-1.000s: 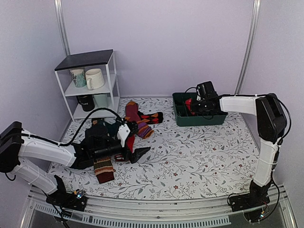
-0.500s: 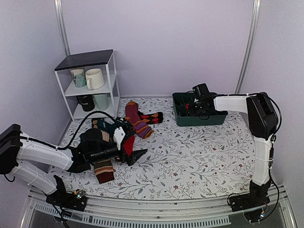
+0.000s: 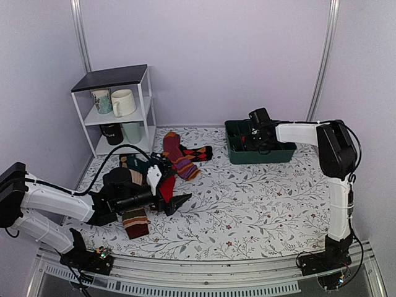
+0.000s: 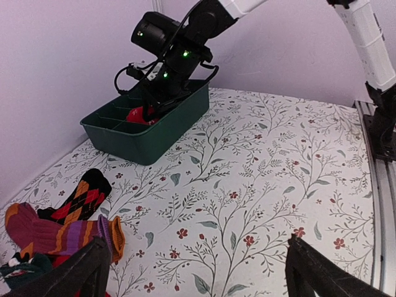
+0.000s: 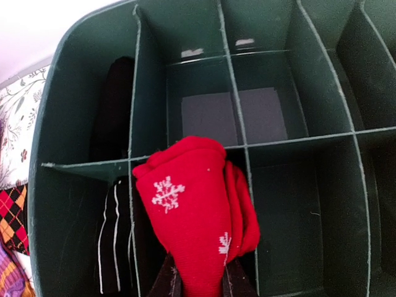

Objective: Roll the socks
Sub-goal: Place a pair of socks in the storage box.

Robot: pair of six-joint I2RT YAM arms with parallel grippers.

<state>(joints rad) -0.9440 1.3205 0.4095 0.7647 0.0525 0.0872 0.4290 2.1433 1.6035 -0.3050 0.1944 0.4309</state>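
Note:
Next, my right gripper will lower the socks into the near section of the bin beside the black roll (image 3: 247, 146) and open.
The socks (image 5: 192, 210) are a bright red rolled bundle with white snowflakes. My right gripper (image 5: 198, 281) is shut on its lower end and holds it over a near compartment of the dark green divided bin (image 5: 80, 124). In the top view the right gripper (image 3: 252, 137) and socks (image 3: 246, 134) are inside the bin (image 3: 260, 154) at the back right. The left wrist view also shows the red bundle (image 4: 137, 115) in the bin (image 4: 154, 139). My left gripper (image 4: 198, 263) is open and empty well above the table, beside the loose sock pile (image 3: 179, 202).
A black roll with white stripes (image 5: 114, 241) fills the compartment left of the socks. A maroon sock with purple-orange stripes (image 3: 176, 154), an argyle sock (image 3: 197, 152) and a brown striped sock (image 3: 135, 219) lie at centre left. A white shelf with mugs (image 3: 117, 105) stands back left.
My right gripper has moved left and lower into the bin with the red socks. My left arm has drawn back slightly toward the near left, still open.

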